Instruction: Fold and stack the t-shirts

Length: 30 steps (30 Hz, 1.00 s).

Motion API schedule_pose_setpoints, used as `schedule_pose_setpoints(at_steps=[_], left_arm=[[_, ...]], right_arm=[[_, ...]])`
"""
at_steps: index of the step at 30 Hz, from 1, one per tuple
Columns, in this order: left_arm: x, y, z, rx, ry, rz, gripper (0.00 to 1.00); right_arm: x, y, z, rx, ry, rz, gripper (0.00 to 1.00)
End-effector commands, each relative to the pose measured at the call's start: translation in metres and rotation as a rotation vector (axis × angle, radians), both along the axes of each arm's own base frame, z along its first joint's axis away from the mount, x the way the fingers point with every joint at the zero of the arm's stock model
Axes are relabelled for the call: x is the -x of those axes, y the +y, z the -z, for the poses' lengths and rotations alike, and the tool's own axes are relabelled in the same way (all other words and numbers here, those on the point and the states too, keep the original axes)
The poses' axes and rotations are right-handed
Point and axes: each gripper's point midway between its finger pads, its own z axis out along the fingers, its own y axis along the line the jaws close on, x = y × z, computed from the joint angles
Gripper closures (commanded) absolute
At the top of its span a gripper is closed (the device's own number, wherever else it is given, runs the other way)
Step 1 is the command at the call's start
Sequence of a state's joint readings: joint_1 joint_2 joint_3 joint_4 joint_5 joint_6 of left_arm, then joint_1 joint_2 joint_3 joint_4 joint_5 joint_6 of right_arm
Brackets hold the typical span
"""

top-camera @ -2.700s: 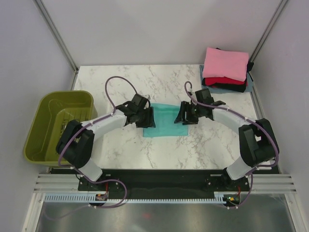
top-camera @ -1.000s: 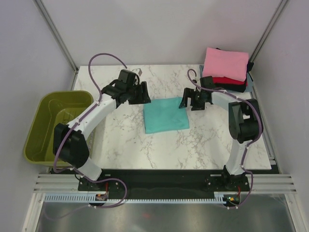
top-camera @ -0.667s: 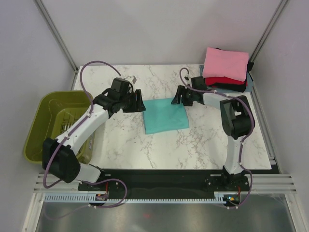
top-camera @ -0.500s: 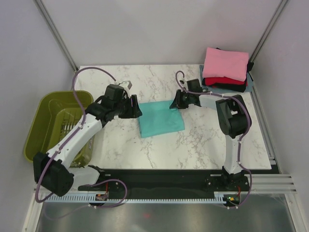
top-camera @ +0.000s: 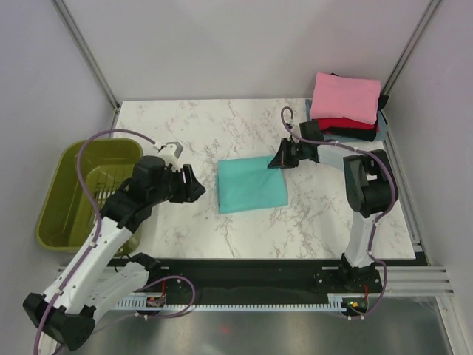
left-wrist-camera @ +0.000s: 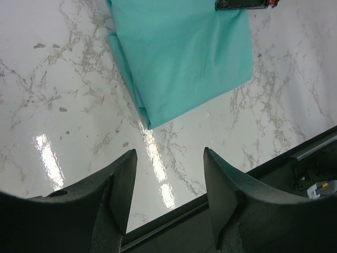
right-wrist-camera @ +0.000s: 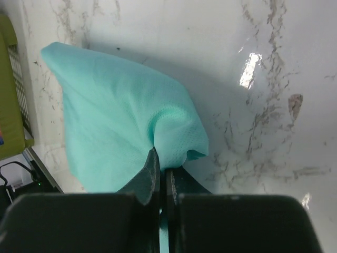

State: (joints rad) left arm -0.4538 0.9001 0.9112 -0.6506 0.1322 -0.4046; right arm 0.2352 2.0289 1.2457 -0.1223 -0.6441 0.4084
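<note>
The teal t-shirt (top-camera: 250, 185) should go onto the pink t-shirt (top-camera: 346, 97), which is on top of the folded stack, so next my right gripper will rise, carry it outward and let go of it there.
A folded teal t-shirt (top-camera: 250, 185) lies flat mid-table; the left wrist view looks down on this t-shirt (left-wrist-camera: 179, 52). My right gripper (top-camera: 278, 161) is at its far right corner, shut on a pinched-up fold of the teal cloth (right-wrist-camera: 121, 137), which bunches just above the jaws of the right gripper (right-wrist-camera: 162, 163). My left gripper (top-camera: 194, 191) hovers left of the shirt, apart from it. The left gripper (left-wrist-camera: 169, 152) is open and holds nothing. A stack of folded t-shirts sits at the back right: pink (top-camera: 346, 100) on top, red (top-camera: 340, 124) and black (top-camera: 355, 134) below.
An olive-green plastic basket (top-camera: 55, 214) stands off the table's left edge, also seen at the left of the right wrist view as a green basket wall (right-wrist-camera: 10, 95). A grey-blue cloth (top-camera: 381, 130) lies under the stack. The black base rail (top-camera: 244, 270) runs along the near edge.
My right gripper went from open to shut on the teal shirt's far right corner. My left arm drew back to the left and nearer, away from the shirt.
</note>
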Motion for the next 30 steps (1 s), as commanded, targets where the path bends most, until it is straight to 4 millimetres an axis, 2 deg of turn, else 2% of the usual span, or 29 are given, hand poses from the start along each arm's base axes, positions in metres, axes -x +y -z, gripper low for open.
schedule_pose_setpoints(at_steps=[1,3,4,5,7,8,12,13,15,16,18,23,24,25,27,28,30], left_arm=[[0.011,0.009,-0.009,0.028,-0.052,-0.029,0.39],[0.019,0.014,-0.014,0.043,-0.094,-0.033,0.39],[0.020,0.018,-0.014,0.040,-0.106,-0.047,0.38],[0.025,0.022,-0.015,0.046,-0.127,-0.051,0.39],[0.030,0.027,-0.012,0.043,-0.135,-0.067,0.39],[0.033,0.033,-0.010,0.044,-0.151,-0.095,0.39],[0.037,0.039,-0.018,0.071,-0.195,-0.126,0.39],[0.036,0.041,-0.016,0.064,-0.195,-0.137,0.39],[0.034,0.045,-0.016,0.049,-0.202,-0.157,0.39],[0.034,0.045,-0.016,0.046,-0.200,-0.157,0.39],[0.033,0.045,-0.015,0.042,-0.195,-0.154,0.39],[0.031,0.044,-0.013,0.032,-0.187,-0.147,0.39],[0.031,0.043,-0.013,0.033,-0.185,-0.145,0.39],[0.031,0.043,-0.013,0.032,-0.183,-0.143,0.39],[0.031,0.042,-0.012,0.031,-0.180,-0.141,0.39],[0.031,0.042,-0.012,0.031,-0.179,-0.140,0.39],[0.030,0.042,-0.010,0.027,-0.172,-0.140,0.39]], right_arm=[[-0.013,-0.015,-0.064,0.051,-0.168,-0.013,1.00],[-0.026,-0.023,-0.089,0.093,-0.230,0.009,1.00],[-0.025,-0.028,-0.093,0.114,-0.233,0.006,1.00],[-0.032,-0.030,-0.108,0.127,-0.270,0.012,1.00],[-0.036,-0.041,-0.116,0.176,-0.272,0.038,1.00],[-0.043,-0.044,-0.131,0.185,-0.312,0.042,1.00],[-0.056,-0.055,-0.167,0.217,-0.399,0.053,1.00],[-0.061,-0.059,-0.182,0.238,-0.426,0.064,1.00],[-0.068,-0.067,-0.192,0.291,-0.457,0.068,1.00],[-0.072,-0.072,-0.205,0.315,-0.479,0.072,1.00],[-0.080,-0.087,-0.212,0.376,-0.504,0.094,1.00],[-0.099,-0.113,-0.245,0.407,-0.571,0.148,1.00],[-0.101,-0.116,-0.249,0.410,-0.576,0.152,1.00],[-0.104,-0.120,-0.263,0.412,-0.602,0.161,1.00],[-0.109,-0.128,-0.271,0.421,-0.615,0.178,1.00],[-0.111,-0.132,-0.286,0.426,-0.643,0.195,1.00],[-0.115,-0.140,-0.295,0.461,-0.671,0.208,1.00]])
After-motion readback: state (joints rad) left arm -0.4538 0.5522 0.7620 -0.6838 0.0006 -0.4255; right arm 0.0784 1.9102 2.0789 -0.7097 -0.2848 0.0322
